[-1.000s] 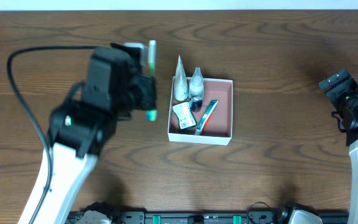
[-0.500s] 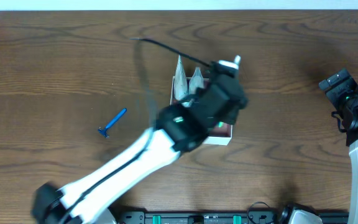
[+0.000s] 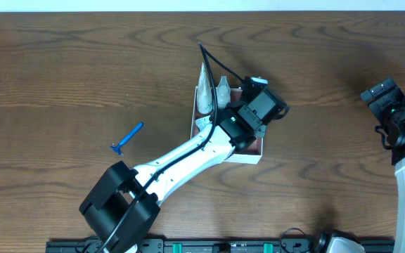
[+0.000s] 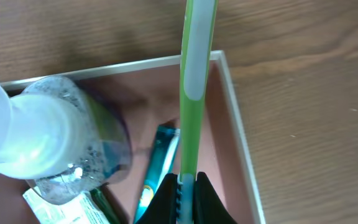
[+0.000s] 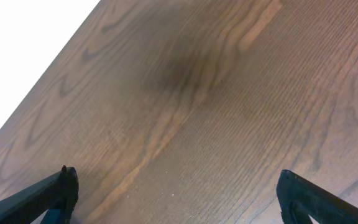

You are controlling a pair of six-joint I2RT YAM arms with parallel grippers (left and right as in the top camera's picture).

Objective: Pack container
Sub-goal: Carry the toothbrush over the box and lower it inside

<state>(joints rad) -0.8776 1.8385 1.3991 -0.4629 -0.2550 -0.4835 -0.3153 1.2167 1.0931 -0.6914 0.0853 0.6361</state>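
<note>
My left gripper will go down into the box next to let go of the toothbrush point(image 4: 194, 74) over the bare part of the box's bottom beside the teal tube. That part is open below the gripper.
The container point(image 3: 193, 123) is a shallow white-walled box with a pinkish floor, at mid-table. My left arm reaches across it, and my left gripper point(image 3: 254, 107) hangs over its right half. In the left wrist view the gripper point(image 4: 187, 190) is shut on a green and white toothbrush point(image 4: 194, 74), whose handle points over the box rim point(image 4: 135, 64). Inside the box are a clear bottle point(image 4: 61, 143), a teal tube point(image 4: 157, 162) and a small sachet point(image 4: 45, 205). Two bottles point(image 3: 204, 93) stand at the box's far left corner. My right gripper point(image 5: 178, 193) is open and empty over bare wood.
A blue razor point(image 3: 127, 138) lies on the table left of the box. My right arm point(image 3: 403, 119) stays at the table's right edge. The left arm's cable loops above the box.
My left arm swung from left of the box to over it, carrying the toothbrush, then settled lower over the box's right half. The razor came into view. The right arm stayed still.
</note>
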